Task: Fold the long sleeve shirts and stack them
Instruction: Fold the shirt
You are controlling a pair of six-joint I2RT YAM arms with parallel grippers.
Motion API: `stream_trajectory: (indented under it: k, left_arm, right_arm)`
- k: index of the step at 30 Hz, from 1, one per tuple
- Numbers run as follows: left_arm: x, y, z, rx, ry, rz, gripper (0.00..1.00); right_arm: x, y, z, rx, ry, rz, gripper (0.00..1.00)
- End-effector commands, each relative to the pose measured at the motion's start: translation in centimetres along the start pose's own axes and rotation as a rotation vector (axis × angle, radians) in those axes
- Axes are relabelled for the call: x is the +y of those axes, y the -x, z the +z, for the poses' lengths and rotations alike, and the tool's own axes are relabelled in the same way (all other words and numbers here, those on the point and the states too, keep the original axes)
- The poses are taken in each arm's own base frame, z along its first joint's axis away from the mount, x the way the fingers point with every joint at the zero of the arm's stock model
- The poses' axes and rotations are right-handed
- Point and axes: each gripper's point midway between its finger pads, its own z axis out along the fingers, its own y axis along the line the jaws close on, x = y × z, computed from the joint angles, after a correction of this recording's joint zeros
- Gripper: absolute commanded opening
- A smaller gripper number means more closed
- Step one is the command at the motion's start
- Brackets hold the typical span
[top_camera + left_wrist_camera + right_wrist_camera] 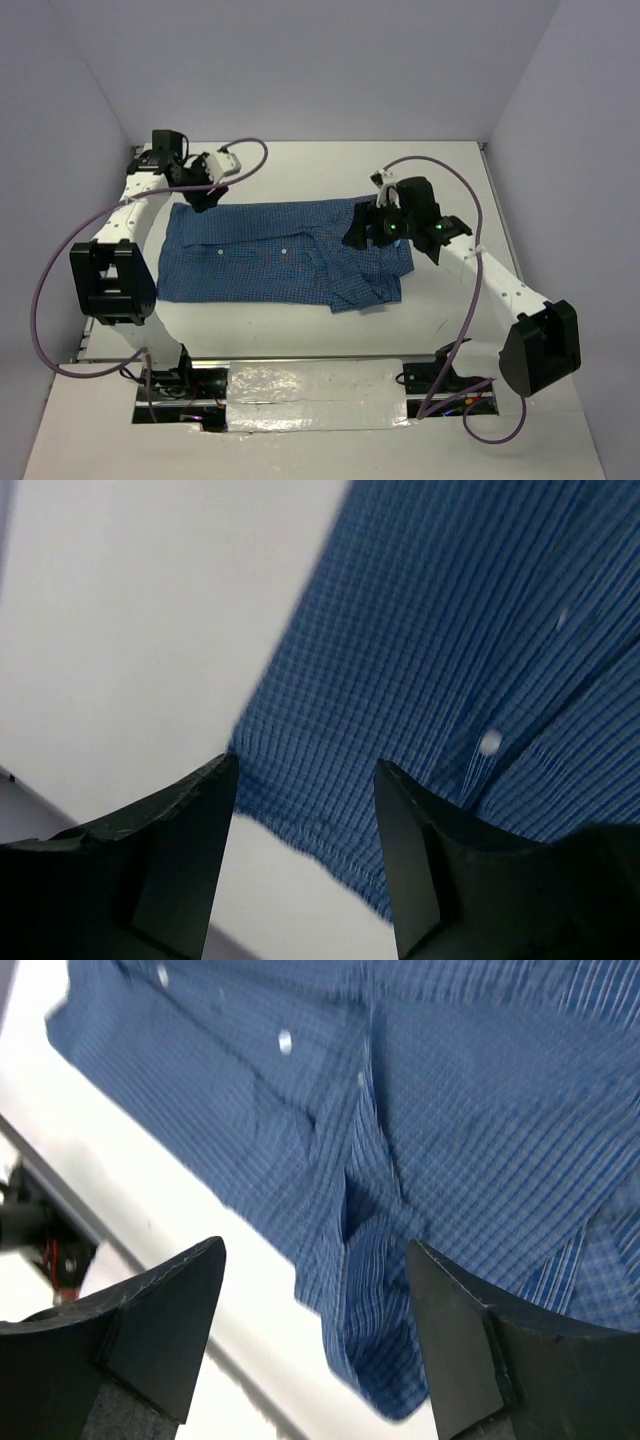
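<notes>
My right gripper will move down and slightly back onto the raised seam of the shirt's creased fold next, because that seam shows between my open fingers.
One long sleeve shirt [270, 255], blue with a fine check and small white buttons, lies spread flat in the middle of the white table, its right part doubled over into thicker folds. My left gripper [203, 198] hovers over the shirt's far left corner. In the left wrist view that gripper [306, 762] is open, the shirt [450, 630] edge showing between its fingers with nothing gripped. My right gripper [358, 232] hangs above the folded right part. The right wrist view shows it [315, 1244] open above a creased fold of the shirt [480, 1090], apart from the cloth.
The white table [300, 170] is walled in by pale panels on the left, back and right. A strip of silver tape [320, 385] runs along the near edge between the arm bases. Purple cables [45, 290] loop beside each arm.
</notes>
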Motion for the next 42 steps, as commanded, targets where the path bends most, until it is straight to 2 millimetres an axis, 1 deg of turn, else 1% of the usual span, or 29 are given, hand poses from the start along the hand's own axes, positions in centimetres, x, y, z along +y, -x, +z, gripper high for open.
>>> stream_trajectory:
  k: [1,2,3,5,8,9,10,12,15,16,20,21,22,24,25,27,28,30,31,33,35,36,37,38,39,41,42]
  left_arm:
    - [-2.4,-9.0,-0.5,0.283,-0.134,0.257,0.70]
    - [-1.9,-10.8,-0.8,0.374,-0.117,0.294,0.70]
    - [-1.8,-11.7,-0.7,0.408,-0.115,0.315,0.70]
    - [-2.1,-13.2,-0.1,0.432,-0.123,0.288,0.70]
    - [-2.2,-13.1,0.8,0.386,-0.128,0.232,0.70]
    - [-2.2,-13.2,1.1,0.383,-0.119,0.221,0.70]
    - [-2.6,-13.7,1.5,0.385,-0.120,0.215,0.70]
    - [-2.2,-14.1,2.2,0.384,-0.078,0.214,0.70]
    - [-2.6,-14.9,2.7,0.396,-0.089,0.213,0.69]
    - [-3.2,-15.1,2.8,0.397,-0.112,0.211,0.69]
    - [-4.4,-16.1,3.3,0.409,-0.159,0.191,0.69]
    - [-4.4,-16.3,3.4,0.417,-0.159,0.186,0.69]
    - [-4.0,-16.4,3.7,0.419,-0.141,0.183,0.68]
    - [-3.6,-16.4,3.9,0.419,-0.120,0.181,0.65]
    - [-3.5,-16.4,3.9,0.417,-0.115,0.178,0.56]
    - [-3.2,-16.1,3.9,0.409,-0.107,0.179,0.45]
    - [-3.2,-16.1,3.9,0.408,-0.109,0.180,0.36]
    - [-3.1,-16.1,3.8,0.402,-0.107,0.176,0.27]
    - [-3.2,-16.2,3.9,0.404,-0.110,0.173,0.18]
    - [-3.4,-16.3,3.8,0.411,-0.125,0.168,0.13]
    - [-3.9,-16.5,3.7,0.417,-0.144,0.167,0.10]
    - [-3.9,-16.7,3.7,0.421,-0.145,0.171,0.04]
    - [-3.8,-16.6,3.6,0.420,-0.135,0.176,0.01]
    - [-3.7,-16.5,3.6,0.420,-0.130,0.186,0.00]
    - [-3.6,-16.5,3.4,0.418,-0.124,0.188,0.00]
    - [-3.5,-16.3,3.3,0.410,-0.125,0.196,0.00]
    - [-3.5,-15.9,3.3,0.398,-0.127,0.198,0.00]
  right_arm:
    - [1.0,-1.8,-1.2,0.026,0.038,-0.011,0.81]
    - [1.1,-2.4,-1.1,0.038,0.034,-0.016,0.82]
    - [1.4,-3.5,-0.8,0.062,0.028,-0.029,0.84]
    - [1.7,-5.0,-0.4,0.097,0.039,-0.024,0.86]
    - [2.1,-6.0,0.2,0.120,0.053,-0.023,0.90]
    - [2.0,-6.5,0.6,0.132,0.041,-0.025,0.90]
    - [1.5,-6.6,0.9,0.134,0.020,-0.022,0.91]
    - [1.0,-7.2,1.5,0.152,0.003,-0.006,0.91]
    - [0.6,-7.6,2.2,0.164,-0.003,0.001,0.91]
    - [0.7,-7.7,2.3,0.170,-0.001,0.002,0.90]
    - [0.7,-7.8,2.6,0.175,0.004,0.004,0.90]
    - [0.5,-7.9,2.7,0.177,0.002,0.006,0.90]
    - [0.5,-7.9,2.8,0.179,0.000,0.006,0.90]
    - [0.2,-8.1,3.1,0.185,-0.010,0.012,0.88]
    - [0.2,-8.1,3.2,0.188,-0.010,0.015,0.86]
    - [0.2,-8.5,3.6,0.197,-0.001,0.020,0.83]
    - [0.1,-8.6,3.8,0.202,0.000,0.024,0.76]
    - [-0.1,-9.0,4.1,0.213,-0.005,0.030,0.65]
    - [-0.2,-9.1,4.2,0.218,-0.008,0.034,0.54]
    - [-0.4,-9.0,4.3,0.219,-0.016,0.034,0.44]
    - [-0.4,-8.9,4.1,0.212,-0.018,0.026,0.41]
    - [-0.4,-8.9,4.0,0.211,-0.022,0.024,0.34]
    - [-0.4,-8.8,3.9,0.207,-0.025,0.020,0.29]
    - [-0.5,-8.7,3.7,0.209,-0.030,0.014,0.24]
    - [-0.5,-8.7,3.6,0.208,-0.034,0.010,0.13]
    - [-0.7,-8.6,3.2,0.211,-0.051,-0.003,0.01]
    - [-0.7,-8.5,3.1,0.212,-0.054,-0.010,0.00]
